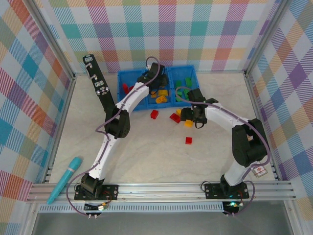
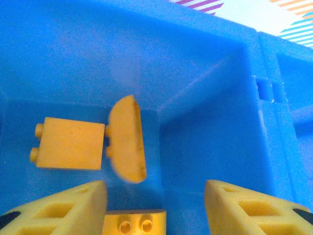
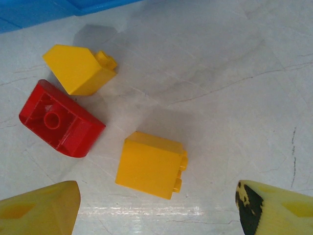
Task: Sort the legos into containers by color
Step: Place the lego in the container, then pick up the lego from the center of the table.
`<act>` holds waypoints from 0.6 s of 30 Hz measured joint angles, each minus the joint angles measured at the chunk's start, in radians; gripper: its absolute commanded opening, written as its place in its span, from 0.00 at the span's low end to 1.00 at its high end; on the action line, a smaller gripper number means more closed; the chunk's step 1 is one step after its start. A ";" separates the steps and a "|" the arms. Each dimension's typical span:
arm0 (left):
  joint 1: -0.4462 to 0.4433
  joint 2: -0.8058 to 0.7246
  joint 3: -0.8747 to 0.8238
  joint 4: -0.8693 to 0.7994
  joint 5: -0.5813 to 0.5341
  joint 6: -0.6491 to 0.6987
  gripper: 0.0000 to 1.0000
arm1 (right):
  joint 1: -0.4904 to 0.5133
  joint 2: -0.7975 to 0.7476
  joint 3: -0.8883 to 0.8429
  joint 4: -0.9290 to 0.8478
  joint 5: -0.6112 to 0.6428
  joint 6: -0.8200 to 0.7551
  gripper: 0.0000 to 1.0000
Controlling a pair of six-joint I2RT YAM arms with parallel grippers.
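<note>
I will next lower my right gripper around the untouched yellow lego and close it, because the lego is below the gripper and lined up with the gap between its open fingers.
My left gripper hangs inside the middle compartment of the blue bin, jaws open. Below it a blurred, curved yellow lego is free of the fingers, next to a square yellow lego. Another yellow lego lies low between the fingers, close to the left one. My right gripper is open over the table, a yellow lego between its fingers, untouched. A red curved lego and a yellow sloped lego lie beyond it.
Red legos lie loose on the table in front of the bin. Green legos fill the right compartment, red ones the left. A black upright panel stands left of the bin. A teal pen-like tool lies near the front left.
</note>
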 measured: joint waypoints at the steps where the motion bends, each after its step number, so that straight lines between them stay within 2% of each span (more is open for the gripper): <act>1: 0.000 0.000 0.000 0.003 0.001 0.000 0.55 | 0.000 0.005 0.000 0.000 0.000 0.000 0.83; 11: 0.004 -0.039 -0.015 0.015 0.013 0.046 0.55 | 0.000 0.049 0.000 0.005 -0.015 0.027 0.82; 18: 0.004 -0.242 -0.128 0.040 0.021 0.098 0.55 | 0.000 0.131 0.000 0.032 -0.038 0.055 0.76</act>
